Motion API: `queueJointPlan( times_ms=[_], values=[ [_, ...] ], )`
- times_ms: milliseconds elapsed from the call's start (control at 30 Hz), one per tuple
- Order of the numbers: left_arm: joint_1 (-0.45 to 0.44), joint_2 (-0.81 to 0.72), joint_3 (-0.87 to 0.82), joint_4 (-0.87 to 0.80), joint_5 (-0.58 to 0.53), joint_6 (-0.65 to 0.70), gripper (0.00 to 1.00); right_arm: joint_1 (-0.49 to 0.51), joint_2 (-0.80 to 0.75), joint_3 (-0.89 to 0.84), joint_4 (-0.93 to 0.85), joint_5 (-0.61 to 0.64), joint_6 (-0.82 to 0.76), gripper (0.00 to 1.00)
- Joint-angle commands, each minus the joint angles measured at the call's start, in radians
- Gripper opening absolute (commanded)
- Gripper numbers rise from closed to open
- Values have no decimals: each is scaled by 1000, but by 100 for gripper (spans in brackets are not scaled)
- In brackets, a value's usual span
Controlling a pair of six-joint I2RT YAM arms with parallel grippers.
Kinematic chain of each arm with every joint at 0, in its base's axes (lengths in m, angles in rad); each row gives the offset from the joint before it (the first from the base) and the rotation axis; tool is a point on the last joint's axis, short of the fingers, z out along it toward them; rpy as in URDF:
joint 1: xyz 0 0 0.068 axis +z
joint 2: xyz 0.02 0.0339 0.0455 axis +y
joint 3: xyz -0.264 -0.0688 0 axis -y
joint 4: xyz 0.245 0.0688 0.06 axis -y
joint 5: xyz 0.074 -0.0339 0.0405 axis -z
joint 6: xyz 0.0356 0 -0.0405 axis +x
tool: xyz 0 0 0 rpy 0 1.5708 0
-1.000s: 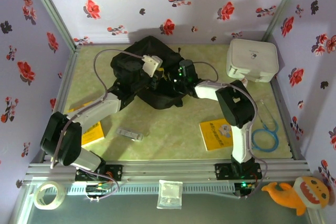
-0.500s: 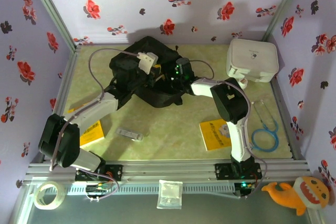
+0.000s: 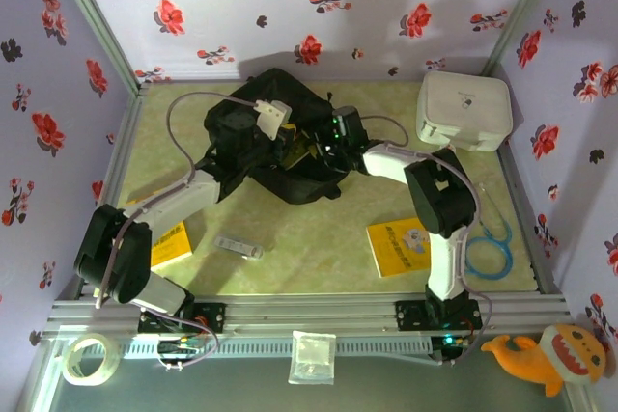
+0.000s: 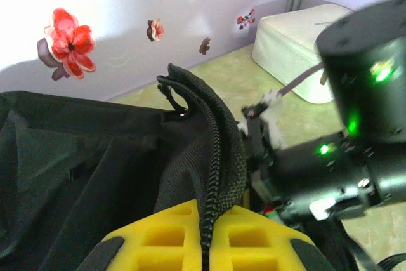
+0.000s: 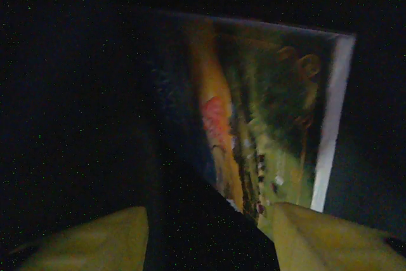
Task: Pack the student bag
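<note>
The book is already inside the bag [image 4: 209, 157]. My left gripper will pull the bag's pinched zip edge [image 4: 212, 195] back toward my base and let that edge go.
The student bag [image 3: 253, 127], a black fabric backpack, lies at the back middle of the table. My left gripper [image 3: 287, 140] is shut on the zip edge of the bag [image 4: 209, 157], holding that rim up; its yellow fingers [image 4: 158, 239] pinch the zip between them. My right gripper [image 3: 323, 145] reaches into the opening from the right. In the right wrist view its fingers [image 5: 317, 233] stand apart in the dark inside, gripping nothing. A book with a colourful cover [image 5: 266, 112] lies just beyond them inside the bag.
A white hard case [image 3: 463, 110] stands at the back right. A yellow book [image 3: 398, 248] lies front right beside a blue stethoscope [image 3: 488, 248]. Another yellow book [image 3: 169, 243] lies under the left arm, with a small clear item [image 3: 238, 247] near it.
The right gripper's jaws have opened inside the bag, and the book now lies free of them. The right wrist shifted slightly right. The left gripper kept its hold on the zip edge.
</note>
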Motion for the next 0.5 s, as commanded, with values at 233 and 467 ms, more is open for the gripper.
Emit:
queueJointPlan(
  times_ms=[233, 467],
  values=[
    [5, 10, -26, 71, -4, 17, 6, -11, -177, -71, -91, 41, -56, 55],
    [27, -79, -101, -40, -81, 85, 5, -15, -463, -219, -395, 285, -359, 58]
  ],
)
